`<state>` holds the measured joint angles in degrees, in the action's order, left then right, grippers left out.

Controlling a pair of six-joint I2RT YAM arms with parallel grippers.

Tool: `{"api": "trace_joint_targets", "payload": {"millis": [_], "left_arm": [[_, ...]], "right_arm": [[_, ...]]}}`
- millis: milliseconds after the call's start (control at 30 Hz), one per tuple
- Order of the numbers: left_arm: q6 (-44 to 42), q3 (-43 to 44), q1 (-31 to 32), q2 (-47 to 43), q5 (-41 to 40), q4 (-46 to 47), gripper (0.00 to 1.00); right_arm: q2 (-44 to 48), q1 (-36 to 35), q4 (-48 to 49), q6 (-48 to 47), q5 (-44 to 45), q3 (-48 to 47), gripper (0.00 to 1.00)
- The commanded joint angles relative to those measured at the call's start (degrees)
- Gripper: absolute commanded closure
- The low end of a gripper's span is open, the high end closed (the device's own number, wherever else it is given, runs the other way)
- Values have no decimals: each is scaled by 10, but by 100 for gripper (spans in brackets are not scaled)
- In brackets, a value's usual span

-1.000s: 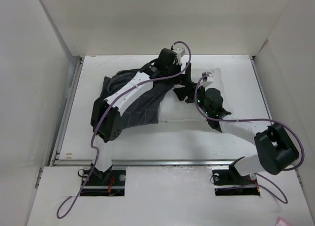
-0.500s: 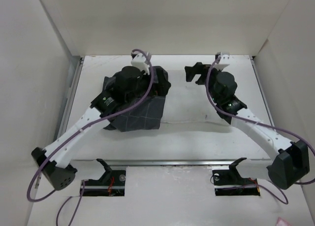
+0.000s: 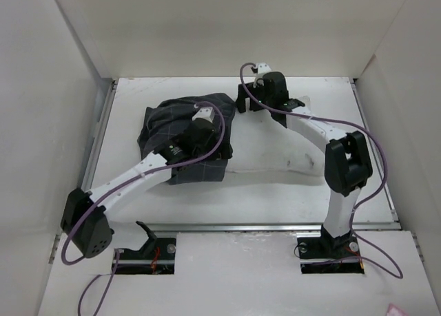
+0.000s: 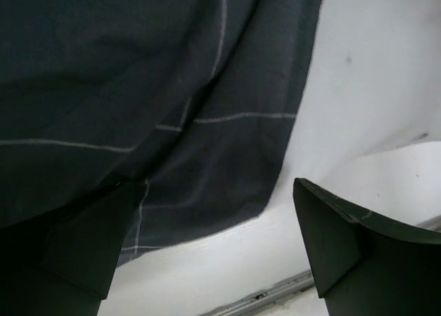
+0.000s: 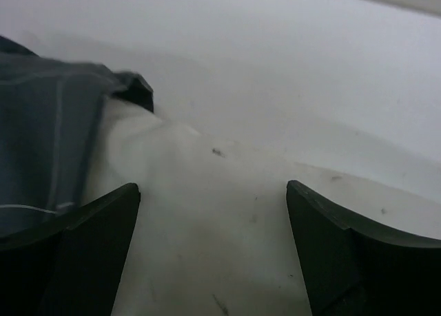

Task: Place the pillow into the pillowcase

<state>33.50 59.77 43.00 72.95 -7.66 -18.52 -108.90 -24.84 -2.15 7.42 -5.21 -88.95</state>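
My right gripper should first move back along the pillowcase's edge and turn to face it, to get down onto the near part of the pillow.
The dark grid-patterned pillowcase lies crumpled at the table's left, its right edge over the left end of the off-white pillow. My left gripper hovers over the pillowcase's right part, open and empty. In the left wrist view, the left gripper is above the pillowcase edge, with the pillow to the right. My right gripper is open and empty at the pillow's far left corner. In the right wrist view, the right gripper spans the pillow, with the pillowcase at its left.
White enclosure walls stand to the left, back and right. A metal rail runs along the table's front edge and another along its left side. The right arm's elbow rises over the pillow's right end.
Both arms have swung a long way. The right gripper moved left to the pillow's far left corner. The left wrist shifted left and nearer over the pillowcase. Both stay open.
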Motion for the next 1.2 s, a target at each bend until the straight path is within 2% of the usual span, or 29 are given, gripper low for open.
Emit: {"api": "trace_joint_targets", "payload": {"millis": [0, 100, 267, 400, 500, 633, 667, 733, 767, 833, 900, 1000, 1100, 1167], "left_arm": [[6, 11, -15, 26, -17, 48, 0], [-32, 28, -36, 68, 8, 82, 0], [-98, 109, -77, 141, 18, 111, 0], [-123, 183, -101, 204, 30, 102, 0], [-135, 207, -107, 213, 56, 95, 0], [-135, 162, -107, 145, 43, 108, 0], [-135, 151, -107, 124, 33, 108, 0], [-128, 110, -107, 49, -2, 108, 0], [-121, 94, -107, 21, -16, 108, 0], [-97, 45, -107, -57, -44, 108, 0], [-72, 11, -107, -103, -90, 89, 0], [-20, -51, -113, -174, -133, 57, 0], [16, -111, -113, -222, -143, 46, 0], [24, -147, -113, -238, -137, 52, 0]], "right_arm": [[13, 15, -33, 0, -31, 16, 10], [37, 39, -24, 28, -26, 94, 11], [131, 45, -18, 64, 27, 205, 11], [196, 45, -36, 82, 32, 240, 11], [235, 45, -54, 82, 47, 254, 11], [286, 31, -81, 46, 141, 247, 10], [301, 5, -81, 31, 190, 242, 7], [341, -33, -81, -26, 232, 242, 3], [351, -74, -81, -45, 257, 236, 1], [370, -110, -88, -83, 257, 230, 0], [370, -148, -96, -95, 191, 230, 0], [358, -202, -102, -106, 152, 230, 0], [313, -238, -102, -117, 152, 230, 0], [261, -254, -102, -122, 196, 222, 0]]}}
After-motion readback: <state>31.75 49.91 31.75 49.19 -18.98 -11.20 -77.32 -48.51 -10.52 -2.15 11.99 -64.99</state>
